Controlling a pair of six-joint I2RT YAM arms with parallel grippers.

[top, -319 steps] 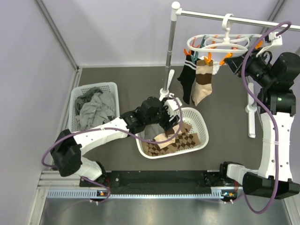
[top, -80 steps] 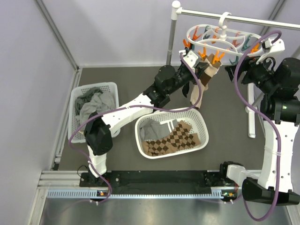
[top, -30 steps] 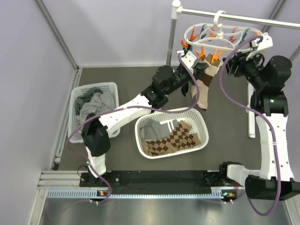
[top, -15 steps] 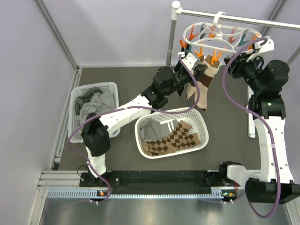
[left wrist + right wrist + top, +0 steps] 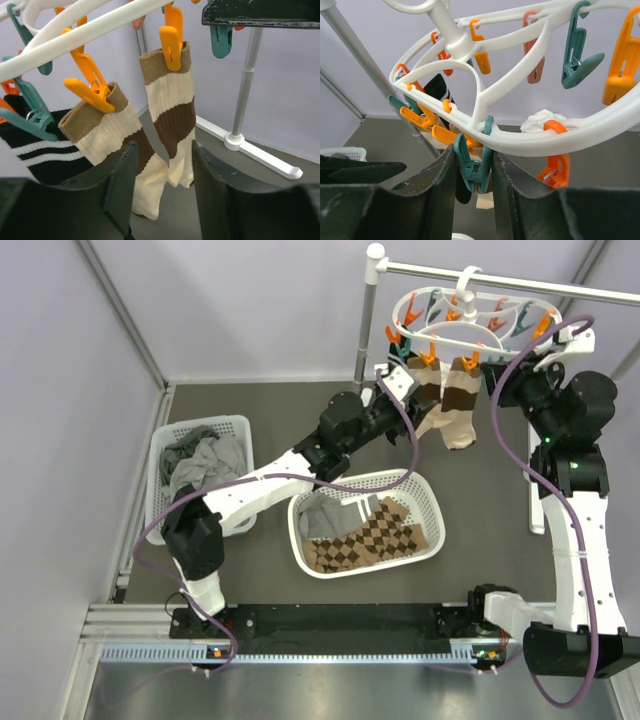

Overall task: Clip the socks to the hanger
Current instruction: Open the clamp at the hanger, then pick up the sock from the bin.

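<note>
My left gripper draws back from the hanger next, then tilts down and lowers onto the grey sock's white-striped end (image 5: pixel 363 506), as both tan socks hang clipped.
The white hanger (image 5: pixel 470 328) hangs from the rail by its hook. Two tan socks with brown bands hang from its orange pegs (image 5: pixel 460 410) (image 5: pixel 430 400); the left wrist view shows both (image 5: pixel 170 100) (image 5: pixel 107 135), with a black sock (image 5: pixel 45 155) on a teal peg to their left. My left gripper (image 5: pixel 392 380) (image 5: pixel 162 185) stands open just in front of the tan socks, nothing between its fingers (image 5: pixel 120 185). My right gripper (image 5: pixel 505 375) (image 5: pixel 473 175) is shut on a teal peg (image 5: pixel 475 167) under the hanger's outer ring (image 5: pixel 560 137).
A white mesh basket (image 5: pixel 425 495) below the left arm holds a brown diamond-patterned cloth (image 5: pixel 375 535) and something grey. A second basket (image 5: pixel 200 425) at the left holds grey garments. The rack's pole (image 5: pixel 362 340) and its foot (image 5: pixel 537 490) flank the hanger.
My left gripper opened and drew back left; the second tan sock now hangs from an orange peg. My right gripper closed on the teal peg, and the hanger swung slightly.
</note>
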